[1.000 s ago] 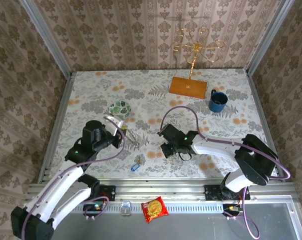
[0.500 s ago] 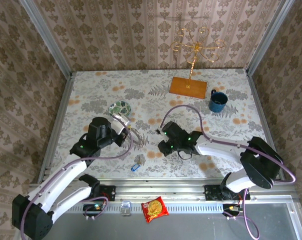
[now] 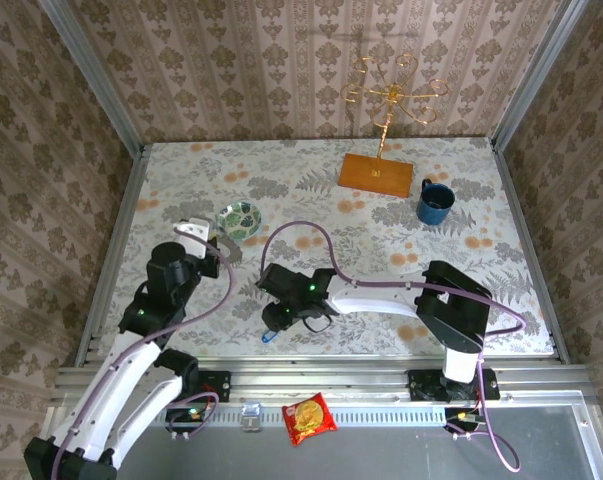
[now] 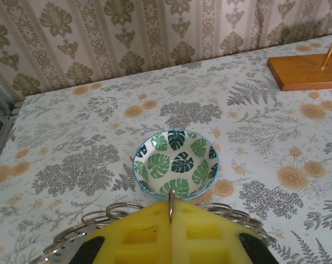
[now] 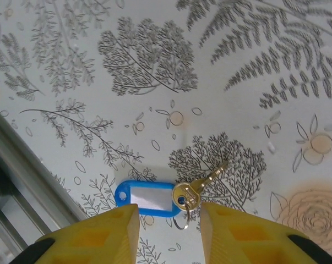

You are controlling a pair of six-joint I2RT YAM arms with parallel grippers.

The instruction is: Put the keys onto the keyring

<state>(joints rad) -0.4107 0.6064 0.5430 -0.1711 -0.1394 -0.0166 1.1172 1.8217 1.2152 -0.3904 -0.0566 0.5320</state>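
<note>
My right gripper moves down and closes across the wire next, since the small ring on the key head [image 5: 184, 219] lies below it, between its open fingers.
A key with a blue plastic tag [image 5: 149, 199] and a brass blade [image 5: 197, 188] lies flat on the patterned table, near the front edge [image 3: 270, 336]. My right gripper [image 5: 168, 220] hovers just above it, open, its yellow fingers [image 5: 113, 234] on either side of the tag and key head, touching nothing. In the top view that gripper [image 3: 274, 318] is left of centre. My left gripper [image 4: 171, 231] is shut on the keyring [image 4: 119, 209], a silver metal one with a looped-wire rim, pinching its thin rim. It holds the keyring [image 3: 227, 253] beside the small green-leaf bowl [image 4: 177, 163].
The leaf bowl [image 3: 239, 218] sits just beyond the left gripper. A gold wire stand on a wooden base [image 3: 376, 172] and a blue mug [image 3: 434, 203] are at the back right. The metal front rail [image 5: 22, 176] runs close to the key. A snack packet [image 3: 309, 417] lies on the front ledge.
My right arm has swung left across the table to above the blue key, and its jaws have opened. My left arm has drawn back to the left, still holding the keyring.
</note>
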